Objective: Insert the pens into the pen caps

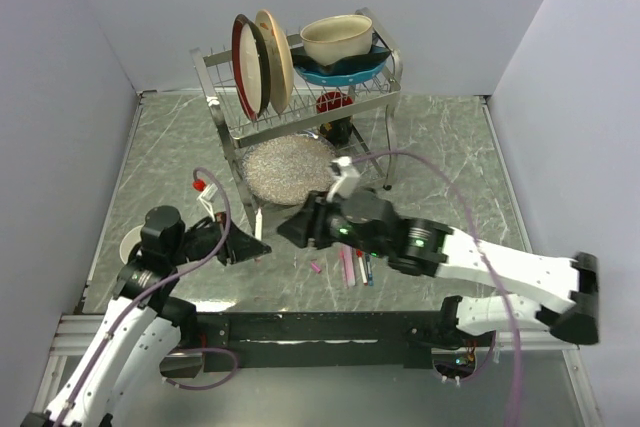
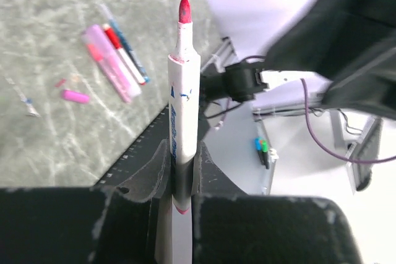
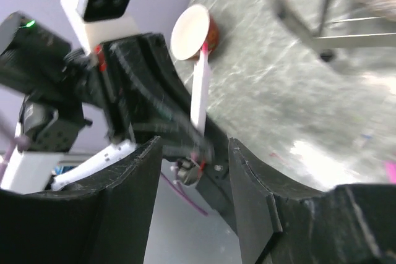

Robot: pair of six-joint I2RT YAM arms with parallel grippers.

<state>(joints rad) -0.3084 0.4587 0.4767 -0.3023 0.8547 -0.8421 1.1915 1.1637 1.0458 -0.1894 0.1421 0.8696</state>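
Observation:
My right gripper will tilt downward and lower around the pink pen cap [image 1: 316, 268] on the tabletop, as the held pen's red tip is bare.
My left gripper [image 1: 250, 244] is shut on a whitish pen [image 2: 184, 109] with a red tip, which points upward. The jaws [image 2: 182, 165] clamp its lower barrel. My right gripper [image 1: 288, 230] is open and empty [image 3: 195, 143], off to the right of that pen; the pen [image 3: 199, 91] shows beyond its fingers. On the table lie a salmon pink pen [image 1: 346, 265] [image 2: 108, 66], a dark blue pen [image 1: 367, 269] [image 2: 127, 47] and a red-and-white one between them. A pink pen cap [image 1: 316, 268] [image 2: 75, 96] lies to their left, with a tiny reddish piece [image 2: 60, 82] near it.
A wire dish rack [image 1: 230, 117] with plates and a bowl stands at the back, a silvery round pad [image 1: 288, 169] under it. A white round object [image 1: 130, 245] [image 3: 192, 26] sits at the far left. A red-tipped cable connector [image 1: 200, 185] is near the left arm.

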